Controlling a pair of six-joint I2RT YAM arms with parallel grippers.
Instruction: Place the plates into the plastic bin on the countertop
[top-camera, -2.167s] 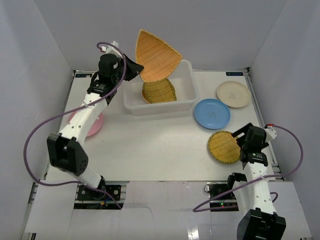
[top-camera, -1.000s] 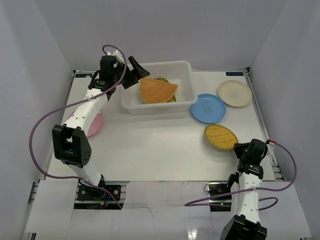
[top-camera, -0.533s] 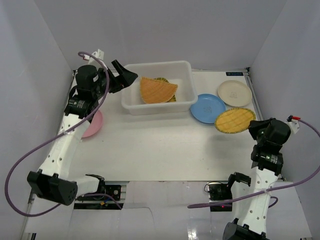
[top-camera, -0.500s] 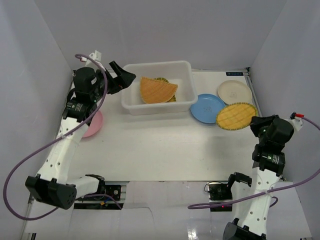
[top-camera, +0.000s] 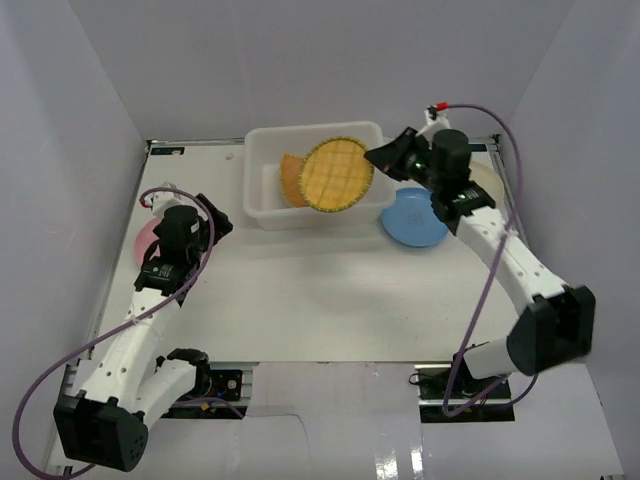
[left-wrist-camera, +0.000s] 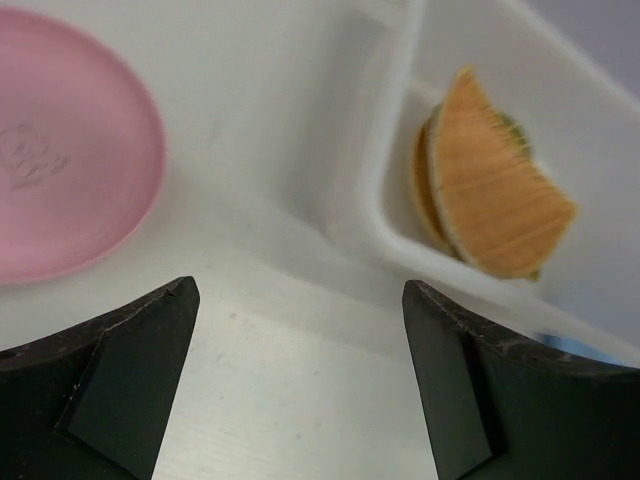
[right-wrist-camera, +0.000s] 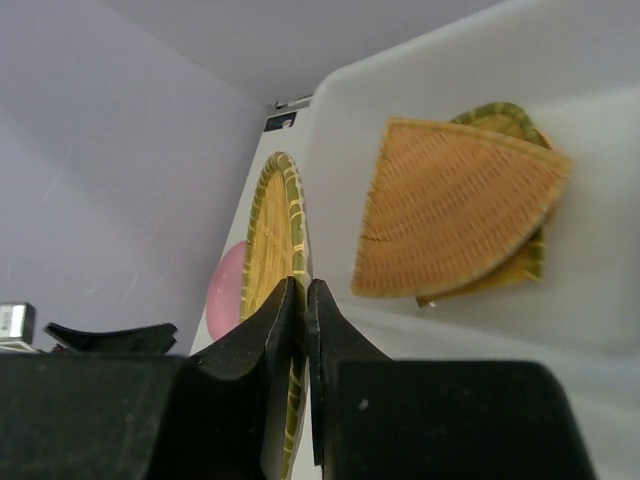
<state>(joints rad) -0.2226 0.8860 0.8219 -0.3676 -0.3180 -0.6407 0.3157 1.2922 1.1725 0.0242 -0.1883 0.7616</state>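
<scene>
My right gripper holds the round tray, and the fan-shaped woven tray (top-camera: 291, 180) (right-wrist-camera: 450, 215) is below it and to the left in the top view. It will lower the round tray onto the woven tray next and let go.
My right gripper (top-camera: 383, 157) is shut on the rim of a round yellow woven tray (top-camera: 337, 175), held on edge above the plastic bin (top-camera: 372, 135). In the right wrist view the fingers (right-wrist-camera: 283, 310) pinch the green-edged rim of the round tray (right-wrist-camera: 268, 235). A fan-shaped woven tray (right-wrist-camera: 450, 215) lies in the bin over another woven tray. My left gripper (left-wrist-camera: 300, 290) is open and holds nothing, low over the countertop (top-camera: 300, 290) between the pink plate (left-wrist-camera: 60, 190) and the bin's left wall (left-wrist-camera: 385, 200). A blue plate (top-camera: 412, 227) lies right of the bin.
Grey walls close in the countertop on three sides. My left arm (top-camera: 150, 300) runs along the left edge and partly covers the pink plate (top-camera: 146, 238). My right arm (top-camera: 500, 250) stretches across the right side above the blue plate.
My right arm has swung the round woven tray from the right side to above the bin. My left gripper has pulled back from the bin to near the pink plate.
</scene>
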